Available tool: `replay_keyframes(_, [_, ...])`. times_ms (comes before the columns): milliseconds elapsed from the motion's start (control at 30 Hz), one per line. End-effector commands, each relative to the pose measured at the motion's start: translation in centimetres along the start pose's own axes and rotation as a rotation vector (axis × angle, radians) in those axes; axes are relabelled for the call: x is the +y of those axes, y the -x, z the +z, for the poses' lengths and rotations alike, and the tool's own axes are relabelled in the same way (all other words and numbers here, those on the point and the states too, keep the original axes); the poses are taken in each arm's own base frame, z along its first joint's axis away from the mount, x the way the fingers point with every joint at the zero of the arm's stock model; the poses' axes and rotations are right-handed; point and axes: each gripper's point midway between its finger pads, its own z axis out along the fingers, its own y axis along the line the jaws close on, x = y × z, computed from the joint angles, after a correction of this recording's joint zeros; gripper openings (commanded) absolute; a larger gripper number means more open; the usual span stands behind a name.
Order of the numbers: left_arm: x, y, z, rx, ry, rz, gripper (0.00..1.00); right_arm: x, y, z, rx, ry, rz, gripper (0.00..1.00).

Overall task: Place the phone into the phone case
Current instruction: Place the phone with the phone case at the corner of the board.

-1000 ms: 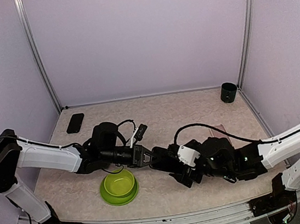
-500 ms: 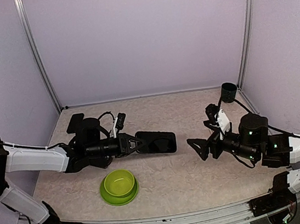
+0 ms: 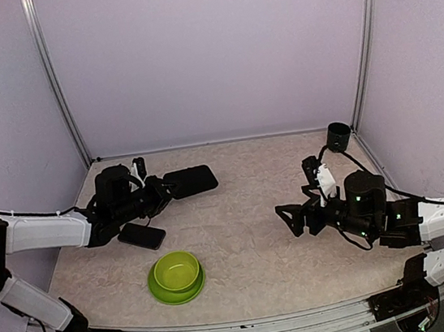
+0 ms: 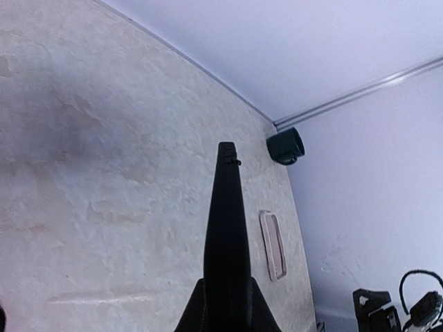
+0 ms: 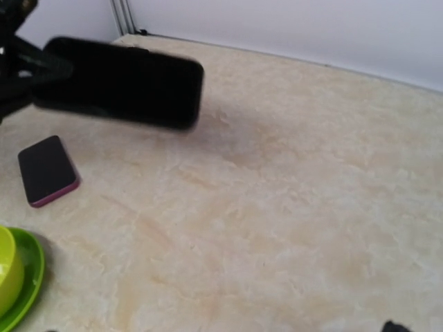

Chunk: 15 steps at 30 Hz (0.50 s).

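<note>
My left gripper should move over, lower the phone and let go of it, because clear tabletop by the back wall (image 3: 154, 167) is below it and to its left in the top view.
My left gripper (image 3: 164, 192) is shut on a black phone (image 3: 191, 181) and holds it flat above the table at the back left. In the left wrist view the phone (image 4: 226, 228) shows edge-on between the fingers. A pale pink phone case (image 4: 272, 243) lies on the table far to the right, toward the dark cup; in the top view I cannot make it out behind the right arm. My right gripper (image 3: 291, 221) is open and empty, low over the table's right half, pointing left. Its camera sees the held phone (image 5: 118, 83).
A second dark phone with a pink rim (image 3: 141, 235) lies flat under the left arm, also seen in the right wrist view (image 5: 47, 169). A green bowl (image 3: 175, 277) stands near the front edge. A dark cup (image 3: 338, 136) stands at the back right corner.
My left gripper has drawn back to the left and rear with the black phone. My right gripper withdrew to the right and rose a little. The pink-rimmed phone is now uncovered.
</note>
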Motion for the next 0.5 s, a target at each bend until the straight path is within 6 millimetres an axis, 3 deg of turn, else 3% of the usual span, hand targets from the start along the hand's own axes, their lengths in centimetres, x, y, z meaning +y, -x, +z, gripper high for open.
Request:
replay_keyframes(0, [1.2, 4.9, -0.7, -0.181, 0.029, -0.105, 0.0, -0.7, -0.4, 0.1, -0.001, -0.029, 0.033, 0.99])
replay_keyframes(200, [5.8, 8.0, -0.9, -0.284, 0.12, -0.226, 0.0, -0.8, -0.5, 0.1, -0.001, -0.03, 0.039, 1.0])
replay_keyframes(467, [10.0, 10.4, -1.1, -0.383, 0.176, -0.37, 0.0, -0.6, -0.8, 0.3, 0.008, -0.025, 0.047, 0.99])
